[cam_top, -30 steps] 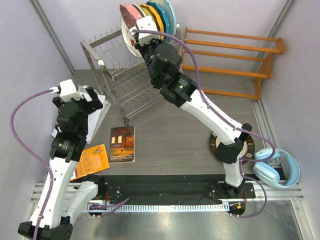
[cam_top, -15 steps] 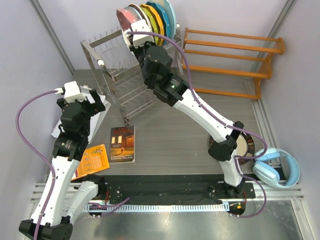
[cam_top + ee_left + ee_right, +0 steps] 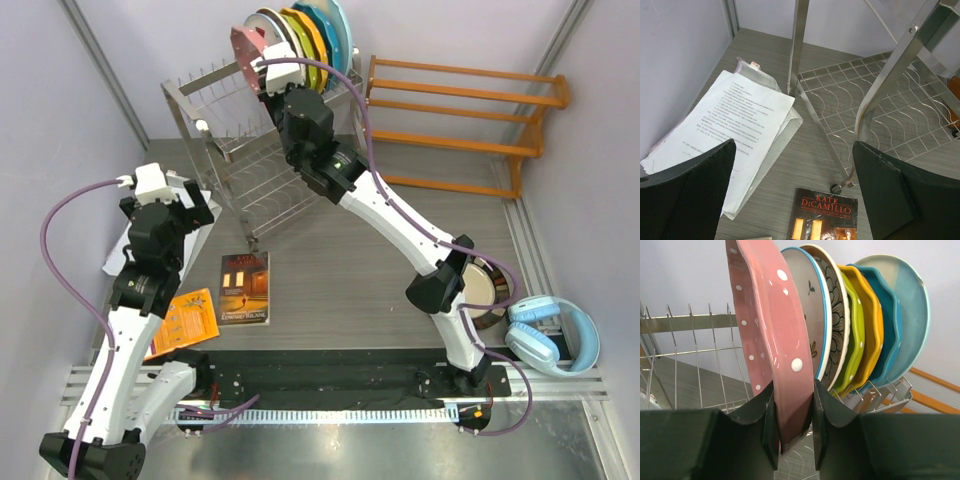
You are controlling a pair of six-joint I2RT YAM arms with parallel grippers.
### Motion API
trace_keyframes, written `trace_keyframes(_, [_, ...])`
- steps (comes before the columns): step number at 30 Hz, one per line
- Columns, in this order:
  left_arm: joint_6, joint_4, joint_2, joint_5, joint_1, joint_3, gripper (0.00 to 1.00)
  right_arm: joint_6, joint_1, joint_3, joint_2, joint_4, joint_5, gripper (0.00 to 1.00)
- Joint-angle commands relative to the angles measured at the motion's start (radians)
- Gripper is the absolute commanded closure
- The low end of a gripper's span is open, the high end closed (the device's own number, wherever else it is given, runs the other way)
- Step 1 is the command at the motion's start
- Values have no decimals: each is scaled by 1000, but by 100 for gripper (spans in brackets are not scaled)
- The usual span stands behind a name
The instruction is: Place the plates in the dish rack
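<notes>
The white blue-rimmed plate (image 3: 807, 305) already stands upright, so my right gripper should shift slightly away toward the empty rack wires and release the pink rim.
My right gripper (image 3: 262, 72) is shut on the lower rim of the pink polka-dotted plate (image 3: 243, 48), holding it upright at the left end of the row on the steel dish rack's (image 3: 225, 150) top tier. In the right wrist view the pads (image 3: 771, 420) clamp this plate (image 3: 772, 335). Beside it stand a white blue-rimmed plate (image 3: 807, 305), the brown petal plate (image 3: 834, 315), then yellow-green, orange and blue plates. A dark brown-rimmed plate (image 3: 485, 290) lies flat on the table at the right. My left gripper (image 3: 795, 200) is open and empty, high above the white papers beside the rack's leg (image 3: 860, 125).
A Kate DiCamillo book (image 3: 245, 288), an orange leaflet (image 3: 185, 320) and white papers (image 3: 735, 130) lie near the left arm. An orange wooden shelf (image 3: 460, 110) stands at the back right. Blue headphones (image 3: 555, 335) lie at the right edge.
My right arm has carried the pink plate down and slightly left at the row's left end. The dark plate on the table is still partly covered by the right arm. The left arm shifted slightly.
</notes>
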Motion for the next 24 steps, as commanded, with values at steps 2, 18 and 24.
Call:
trace_keyframes(2, [-4, 45, 15, -5, 7, -1, 1, 25, -28, 85, 5, 116, -41, 99])
trace_keyframes(18, [-11, 28, 61, 23, 7, 10, 0, 43, -67, 134, 125, 203, -127, 93])
trace_keyframes(24, [-12, 23, 57, 35, 7, 11, 0, 11, -65, 65, 71, 260, -141, 50])
